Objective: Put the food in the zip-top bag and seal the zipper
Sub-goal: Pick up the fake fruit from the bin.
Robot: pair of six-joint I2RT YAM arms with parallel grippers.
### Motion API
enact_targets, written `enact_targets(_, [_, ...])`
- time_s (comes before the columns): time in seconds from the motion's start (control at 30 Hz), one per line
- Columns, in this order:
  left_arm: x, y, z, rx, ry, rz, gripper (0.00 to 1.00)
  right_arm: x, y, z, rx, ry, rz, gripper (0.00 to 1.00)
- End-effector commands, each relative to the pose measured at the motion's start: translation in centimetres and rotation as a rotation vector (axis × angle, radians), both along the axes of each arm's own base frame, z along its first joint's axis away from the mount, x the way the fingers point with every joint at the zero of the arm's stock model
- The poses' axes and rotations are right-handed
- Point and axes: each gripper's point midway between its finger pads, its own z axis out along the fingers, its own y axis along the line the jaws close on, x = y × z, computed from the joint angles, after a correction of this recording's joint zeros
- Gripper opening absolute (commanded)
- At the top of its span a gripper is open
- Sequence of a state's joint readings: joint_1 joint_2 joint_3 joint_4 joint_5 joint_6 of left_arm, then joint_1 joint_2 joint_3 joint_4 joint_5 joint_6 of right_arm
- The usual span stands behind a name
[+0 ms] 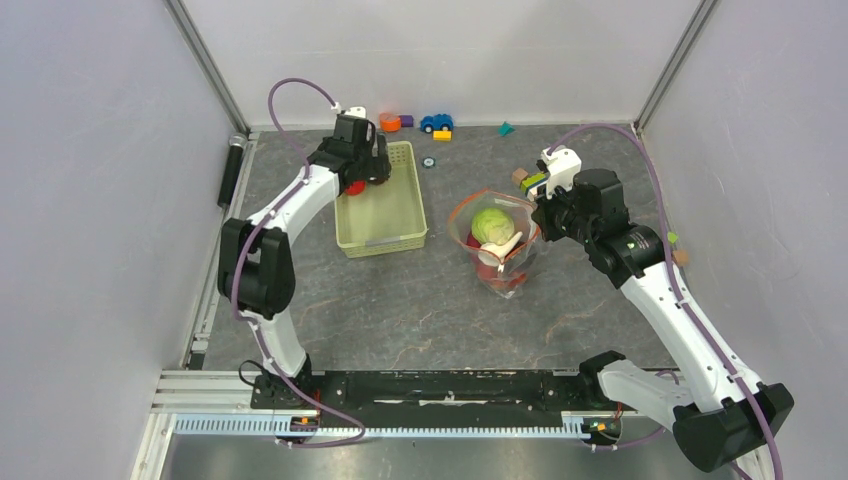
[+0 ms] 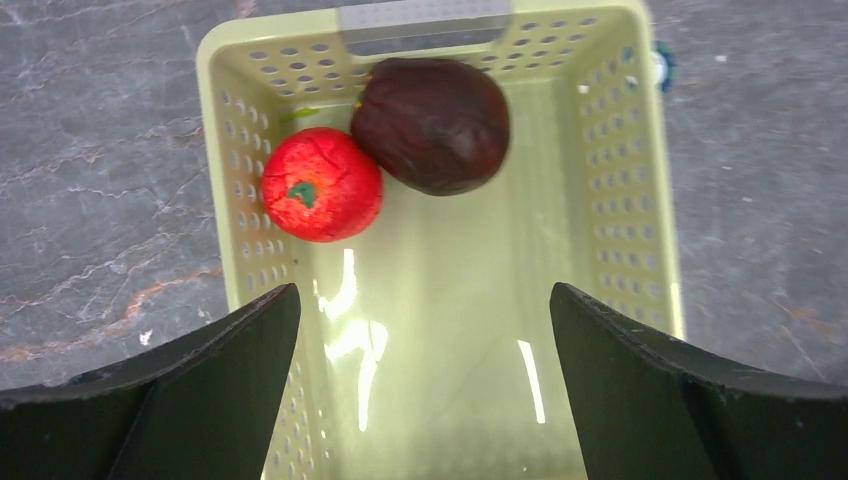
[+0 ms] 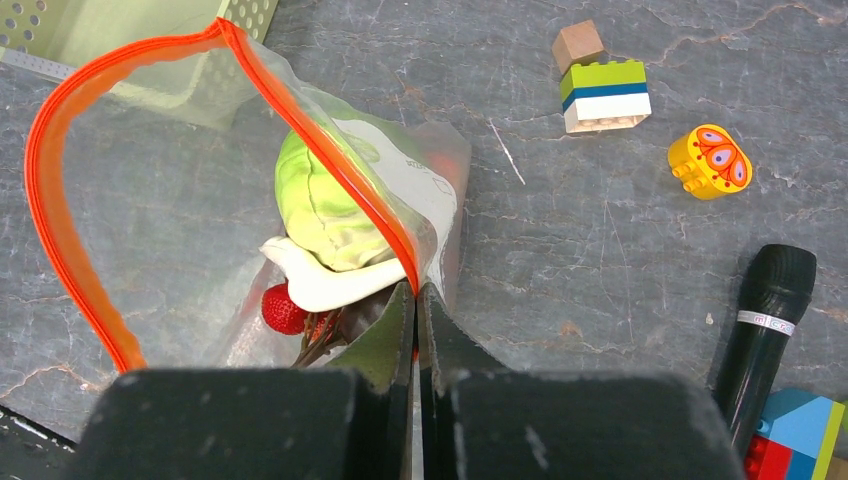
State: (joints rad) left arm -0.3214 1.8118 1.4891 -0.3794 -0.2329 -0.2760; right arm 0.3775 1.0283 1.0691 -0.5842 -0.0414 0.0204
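The left gripper will next go down and to the left in the wrist view and close around the red fruit, which lies down there, still in the basket (image 2: 620, 200).
The clear zip-top bag (image 1: 500, 250) stands open in the middle of the table, its orange-red zipper (image 3: 60, 130) curving round the mouth. A green cabbage (image 3: 320, 200) and a red strawberry (image 3: 283, 308) lie inside. My right gripper (image 3: 415, 290) is shut on the bag's mouth edge and holds it up. My left gripper (image 2: 425, 300) is open above the pale green basket (image 2: 620, 200). In the basket lie a dark purple piece (image 2: 432, 124) and a red tomato, ahead of the fingers.
Toy blocks (image 3: 603, 92), a yellow toy (image 3: 710, 160) and a black microphone (image 3: 765, 320) lie to the right of the bag. More blocks and a blue car (image 1: 435, 122) sit by the back wall. The basket (image 1: 380, 210) stands left of the bag.
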Motion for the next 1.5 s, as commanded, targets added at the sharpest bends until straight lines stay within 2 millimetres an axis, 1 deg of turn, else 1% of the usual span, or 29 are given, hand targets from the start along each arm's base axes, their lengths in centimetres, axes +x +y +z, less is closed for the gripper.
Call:
enact_targets(0.0, [2.2, 1.9, 0.8, 0.016, -0.038, 0.096, 1.00, 0.5, -0.3, 1.3, 0.006, -0.047, -0.019, 0.00])
enact_targets(0.13, [3.3, 2.9, -0.8, 0.006, -0.006, 0.110, 1.00, 0.5, -0.3, 1.4, 0.007, -0.052, -0.020, 0.00])
enact_targets(0.3, [4.5, 3.1, -2.9, 0.004, 0.033, 0.093, 0.96, 0.6, -0.3, 1.0, 0.002, -0.042, -0.021, 0.00])
enact_targets(0.53, [4.8, 4.0, -4.8, 0.032, 0.073, 0.112, 0.90, 0.7, -0.4, 1.3, 0.000, -0.050, -0.024, 0.00])
enact_targets(0.87, [5.1, 4.5, -7.9, 0.050, 0.150, 0.106, 0.88, 0.6, -0.6, 1.3, -0.003, -0.050, -0.032, 0.00])
enact_targets(1.03, [5.3, 4.5, -9.1, 0.039, 0.172, 0.108, 0.88, 0.5, -0.6, 1.3, -0.003, -0.050, -0.031, 0.00])
enact_targets(1.13, [5.3, 4.6, -9.7, 0.037, 0.185, 0.108, 0.85, 0.5, -0.6, 1.2, -0.005, -0.048, -0.031, 0.00])
enact_targets(1.23, [5.2, 4.7, -10.1, 0.039, 0.194, 0.110, 0.79, 0.5, -0.6, 1.2, -0.005, -0.048, -0.032, 0.00])
enact_targets(1.27, [5.1, 4.7, -10.2, 0.040, 0.197, 0.111, 0.75, 0.5, -0.6, 1.2, -0.005, -0.048, -0.031, 0.00])
enact_targets(1.47, [5.1, 4.5, -9.6, 0.028, 0.189, 0.103, 0.42, 0.5, -0.6, 1.3, -0.004, -0.051, -0.031, 0.00])
